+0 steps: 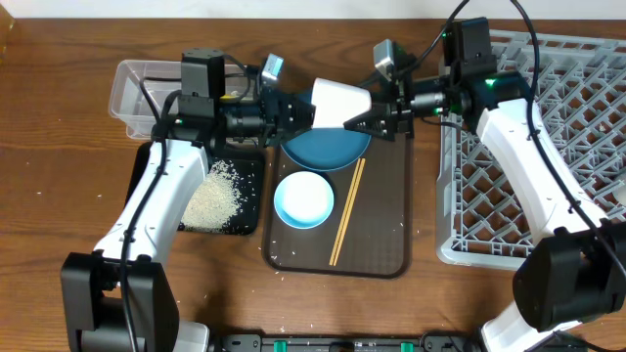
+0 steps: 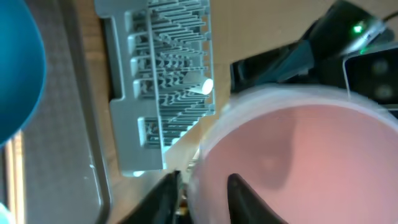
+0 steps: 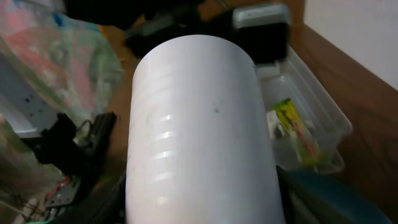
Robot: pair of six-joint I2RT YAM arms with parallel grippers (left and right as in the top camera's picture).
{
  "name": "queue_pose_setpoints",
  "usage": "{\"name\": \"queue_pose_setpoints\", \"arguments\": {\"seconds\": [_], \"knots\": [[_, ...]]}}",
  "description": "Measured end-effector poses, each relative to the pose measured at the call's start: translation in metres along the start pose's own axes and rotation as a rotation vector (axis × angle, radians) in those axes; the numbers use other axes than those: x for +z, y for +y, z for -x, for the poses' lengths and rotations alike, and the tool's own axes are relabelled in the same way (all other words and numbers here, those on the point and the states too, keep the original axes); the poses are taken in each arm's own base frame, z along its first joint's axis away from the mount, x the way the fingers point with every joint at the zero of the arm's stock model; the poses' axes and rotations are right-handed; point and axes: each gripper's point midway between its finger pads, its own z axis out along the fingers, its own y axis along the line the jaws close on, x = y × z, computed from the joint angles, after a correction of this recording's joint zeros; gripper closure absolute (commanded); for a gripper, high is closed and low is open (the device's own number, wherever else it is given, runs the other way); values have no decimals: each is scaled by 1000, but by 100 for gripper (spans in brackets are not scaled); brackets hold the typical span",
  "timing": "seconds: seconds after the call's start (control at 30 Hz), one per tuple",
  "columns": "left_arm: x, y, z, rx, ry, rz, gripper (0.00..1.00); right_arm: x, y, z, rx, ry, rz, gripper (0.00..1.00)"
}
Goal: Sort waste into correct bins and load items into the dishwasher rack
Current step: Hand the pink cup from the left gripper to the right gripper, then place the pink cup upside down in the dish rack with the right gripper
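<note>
My right gripper swings toward the white cup in the rack next, turns downward and lowers onto the rack's wires beside that cup to release.
A white cup with a pink inside hangs on its side above the big dark-blue bowl. My left gripper is letting go of its rim, one finger inside the pink mouth. My right gripper grips its base end, with the white wall filling the gap between its fingers. The small light-blue bowl and the wooden chopsticks lie on the brown tray. The yellow-green wrapper is in the clear tub. Rice lies on the black tray. The tissue is out of view.
The grey dishwasher rack fills the right side, and a second white cup lies in it. The brown serving tray sits at centre between the black tray and the rack. A few rice grains lie at the brown tray's front.
</note>
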Motion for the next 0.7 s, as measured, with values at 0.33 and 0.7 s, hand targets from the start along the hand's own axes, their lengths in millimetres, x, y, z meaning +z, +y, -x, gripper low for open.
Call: {"name": "queue_pose_setpoints", "arguments": {"seconds": [0.33, 0.7], "knots": [[-18, 80, -6, -36, -98, 414, 57, -53, -58, -81, 470, 314, -486, 99], [-85, 49, -7, 212, -319, 731, 57, -290, -60, -107, 856, 297, -1315, 99]]}}
